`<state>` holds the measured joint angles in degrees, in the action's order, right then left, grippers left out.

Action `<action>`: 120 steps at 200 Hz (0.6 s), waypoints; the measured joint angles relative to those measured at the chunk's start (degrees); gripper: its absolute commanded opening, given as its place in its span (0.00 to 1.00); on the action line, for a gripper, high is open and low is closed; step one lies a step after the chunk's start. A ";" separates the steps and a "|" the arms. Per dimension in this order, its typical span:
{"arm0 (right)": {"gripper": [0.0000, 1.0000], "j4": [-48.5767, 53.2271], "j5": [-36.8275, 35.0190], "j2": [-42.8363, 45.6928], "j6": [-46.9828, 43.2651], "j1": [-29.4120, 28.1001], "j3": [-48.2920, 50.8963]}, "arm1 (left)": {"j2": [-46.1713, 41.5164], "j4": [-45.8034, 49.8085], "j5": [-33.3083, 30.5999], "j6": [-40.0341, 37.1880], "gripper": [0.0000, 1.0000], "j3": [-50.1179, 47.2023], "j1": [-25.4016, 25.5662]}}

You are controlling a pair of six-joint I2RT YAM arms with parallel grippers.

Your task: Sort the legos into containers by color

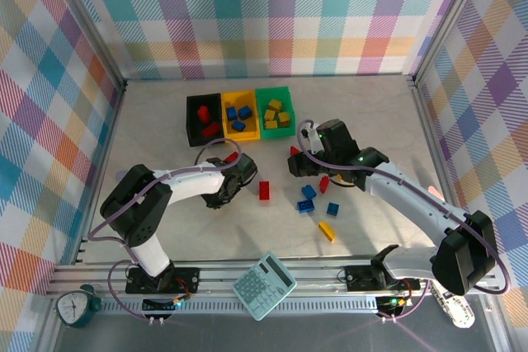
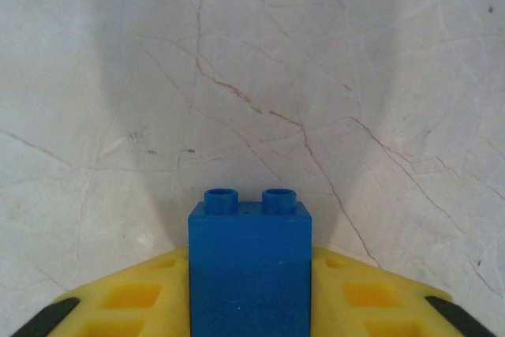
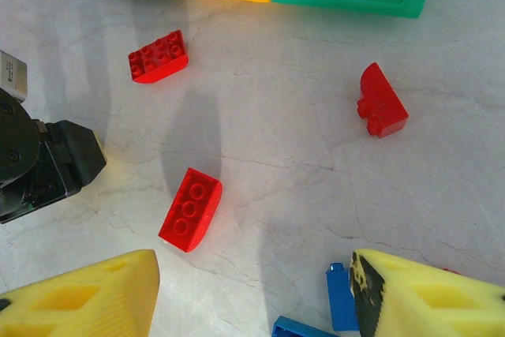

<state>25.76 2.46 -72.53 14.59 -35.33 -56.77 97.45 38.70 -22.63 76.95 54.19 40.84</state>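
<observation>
The inside of the yellow bin (image 1: 240,132) already holds blue legos. Next, my left gripper swings outward from the bare table over it and releases the blue lego.
My left gripper (image 2: 249,297) is shut on a blue lego (image 2: 249,262), which stands studs-forward between the yellow fingers above bare table. From above, the left gripper (image 1: 243,175) sits left of a red lego (image 1: 264,190). My right gripper (image 3: 252,301) is open and holds nothing; it hovers (image 1: 301,164) over loose legos. Below it lie a red lego (image 3: 191,209), a second red lego (image 3: 158,56), a curved red piece (image 3: 381,102) and blue legos (image 3: 341,299) by the right finger. The black bin (image 1: 190,119), yellow bin (image 1: 240,132) and green bin (image 1: 273,131) stand side by side at the back with legos inside.
More blue legos (image 1: 332,208) and a yellow lego (image 1: 327,231) lie at centre right. A teal calculator (image 1: 264,284) rests on the front rail, a small clock (image 1: 78,304) at the front left. Checked walls enclose the table.
</observation>
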 measured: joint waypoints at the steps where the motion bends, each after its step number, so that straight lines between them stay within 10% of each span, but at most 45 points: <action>1: 0.65 0.00 0.00 0.00 0.00 0.00 0.00 | 0.00 0.02 -0.02 0.00 0.27 0.02 0.02; 120: 0.65 1.49 -3.52 2.29 2.25 0.00 3.50 | 0.46 7.43 -9.09 -19.12 0.23 20.65 -0.42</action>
<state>27.24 -1.06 -70.24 16.84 -35.33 -53.28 97.91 46.13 -31.73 57.82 74.85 40.42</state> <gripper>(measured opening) 0.650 0.310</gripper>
